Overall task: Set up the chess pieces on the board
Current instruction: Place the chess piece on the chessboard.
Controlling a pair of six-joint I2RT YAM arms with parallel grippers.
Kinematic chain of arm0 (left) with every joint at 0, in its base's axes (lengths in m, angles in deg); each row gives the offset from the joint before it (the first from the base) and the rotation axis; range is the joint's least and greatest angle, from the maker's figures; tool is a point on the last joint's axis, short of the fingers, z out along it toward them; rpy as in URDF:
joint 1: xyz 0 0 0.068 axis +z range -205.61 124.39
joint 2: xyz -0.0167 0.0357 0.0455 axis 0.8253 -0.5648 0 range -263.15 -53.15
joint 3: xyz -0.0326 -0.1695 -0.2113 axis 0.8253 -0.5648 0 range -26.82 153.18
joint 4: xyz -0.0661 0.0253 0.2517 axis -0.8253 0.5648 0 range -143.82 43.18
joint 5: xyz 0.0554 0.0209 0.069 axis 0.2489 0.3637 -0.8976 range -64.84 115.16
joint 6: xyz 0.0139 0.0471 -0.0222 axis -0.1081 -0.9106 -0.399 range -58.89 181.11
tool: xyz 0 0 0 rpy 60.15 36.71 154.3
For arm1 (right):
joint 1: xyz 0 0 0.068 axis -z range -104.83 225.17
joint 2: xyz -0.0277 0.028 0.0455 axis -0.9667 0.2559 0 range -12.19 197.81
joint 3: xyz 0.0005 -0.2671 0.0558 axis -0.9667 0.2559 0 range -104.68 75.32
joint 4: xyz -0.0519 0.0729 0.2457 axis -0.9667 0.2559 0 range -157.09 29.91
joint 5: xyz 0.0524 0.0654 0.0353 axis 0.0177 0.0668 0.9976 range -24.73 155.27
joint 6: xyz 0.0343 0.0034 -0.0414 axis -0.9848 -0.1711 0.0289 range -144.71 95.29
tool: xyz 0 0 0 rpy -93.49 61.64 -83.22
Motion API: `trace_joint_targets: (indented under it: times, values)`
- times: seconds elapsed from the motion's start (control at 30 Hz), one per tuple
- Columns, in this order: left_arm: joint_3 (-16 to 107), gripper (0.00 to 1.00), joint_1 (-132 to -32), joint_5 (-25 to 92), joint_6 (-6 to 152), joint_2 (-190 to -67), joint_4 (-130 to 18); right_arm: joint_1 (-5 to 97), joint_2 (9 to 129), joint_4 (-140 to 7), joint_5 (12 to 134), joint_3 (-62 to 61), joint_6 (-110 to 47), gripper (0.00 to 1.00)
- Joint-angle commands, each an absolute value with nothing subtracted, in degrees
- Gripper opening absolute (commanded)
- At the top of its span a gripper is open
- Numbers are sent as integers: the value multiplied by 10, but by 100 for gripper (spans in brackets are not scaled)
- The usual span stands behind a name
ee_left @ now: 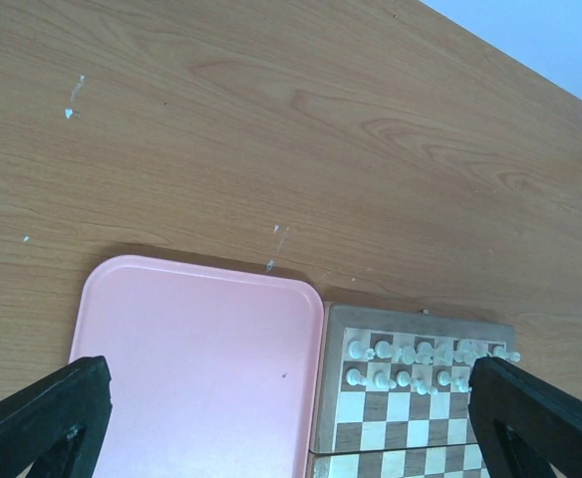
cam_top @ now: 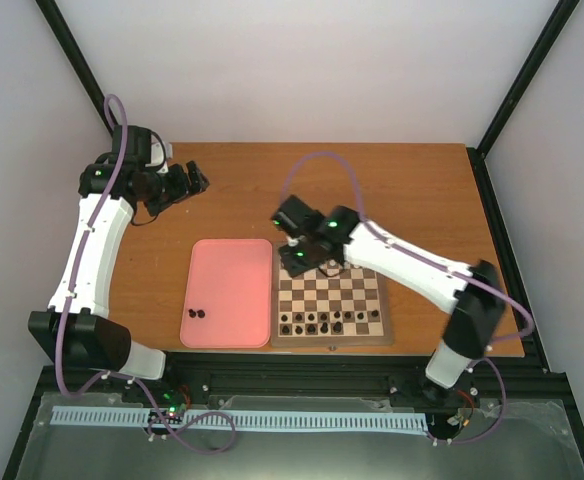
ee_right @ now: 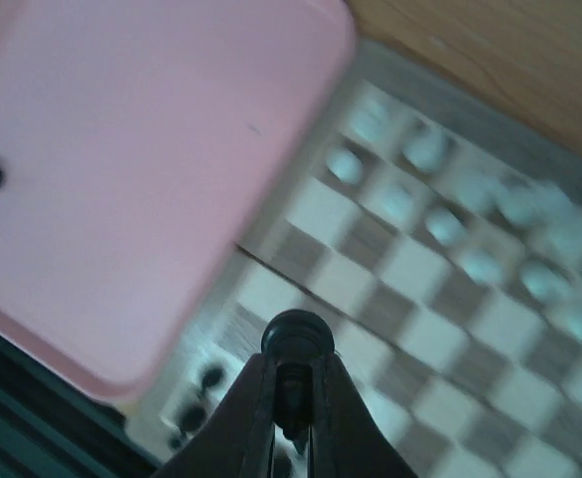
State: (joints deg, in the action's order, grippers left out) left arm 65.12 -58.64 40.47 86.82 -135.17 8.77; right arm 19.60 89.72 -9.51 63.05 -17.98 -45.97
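The nearest row's next free square [cam_top: 350, 329] is below and back of my right gripper, to the right in the top view, so I swing there next, lower and let go.
The board [cam_top: 330, 343] lies right of centre. Several black chess pieces [cam_top: 322, 322] stand along its near rows, and two more [cam_top: 198, 314] rest on the pink tray [cam_top: 227, 280]. My right gripper [cam_top: 307, 262] hovers over the board's far left part. The right wrist view shows this gripper [ee_right: 293, 368] shut on a black chess piece [ee_right: 296, 334], its round base sticking out past the fingertips above the blurred board [ee_right: 401, 279]. My left gripper [cam_top: 200, 182] is raised at the far left, and in its wrist view it [ee_left: 291, 428] stands open and empty.
White pieces [ee_left: 421, 363] fill the board's two far rows. The tray [ee_left: 191, 349] butts against the board's left side. Bare wooden table [cam_top: 412, 190] extends behind both. A black frame rail [cam_top: 302, 375] runs along the near edge.
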Motion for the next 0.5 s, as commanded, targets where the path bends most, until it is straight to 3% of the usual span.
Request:
trace_joint_targets:
  times: [0.0, 0.3, 0.47]
  values:
    - [654, 100, -590, 413, 864, -1357, 80, 225, 776, -71, 597, -25, -541, 3]
    - [660, 100, -590, 408, 864, -1370, 81, 235, 600, -55, 622, 197, -652, 3]
    - [659, 100, -590, 406, 864, -1372, 82, 235, 594, -72, 648, 242, -656, 3]
